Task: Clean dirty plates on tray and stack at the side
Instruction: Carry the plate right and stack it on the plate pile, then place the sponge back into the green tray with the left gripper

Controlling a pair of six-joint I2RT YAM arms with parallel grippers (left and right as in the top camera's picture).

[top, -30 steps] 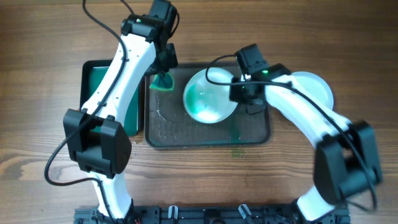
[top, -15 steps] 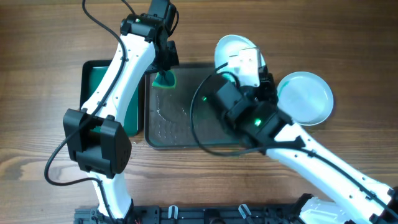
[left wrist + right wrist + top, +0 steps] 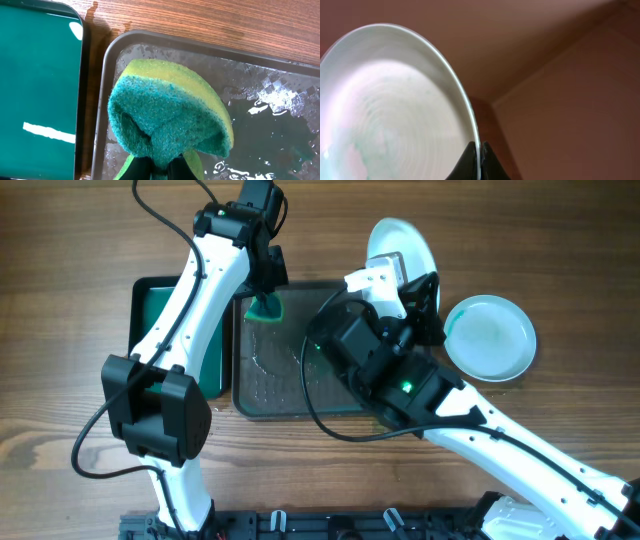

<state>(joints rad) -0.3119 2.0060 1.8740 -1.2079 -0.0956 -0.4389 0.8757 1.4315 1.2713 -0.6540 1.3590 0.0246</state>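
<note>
The plate in my right gripper swings to the right in the overhead view and down next. It is released upon the plate beside the tray, since that one already lies aside.
My right gripper (image 3: 479, 162) is shut on the rim of a white plate (image 3: 395, 110) and holds it tilted high above the table; overhead the plate (image 3: 405, 242) shows behind the raised right arm, beyond the tray's far right corner. Faint teal traces remain on its face. Another plate (image 3: 489, 338) lies on the table right of the tray. The dark grey-green tray (image 3: 262, 390) is wet and holds no plate. My left gripper (image 3: 165, 167) is shut on a green-and-yellow sponge (image 3: 170, 117), held over the tray's far left corner (image 3: 264, 307).
A smaller black tray with a bright green inside (image 3: 150, 320) lies left of the big tray, also in the left wrist view (image 3: 35, 85). The right arm (image 3: 400, 380) hangs over the big tray's right half. Small teal spots mark the wood below the tray.
My right gripper has lifted the plate off the tray, tilted it up and carried it back and to the right. The left gripper with the sponge has stayed in place.
</note>
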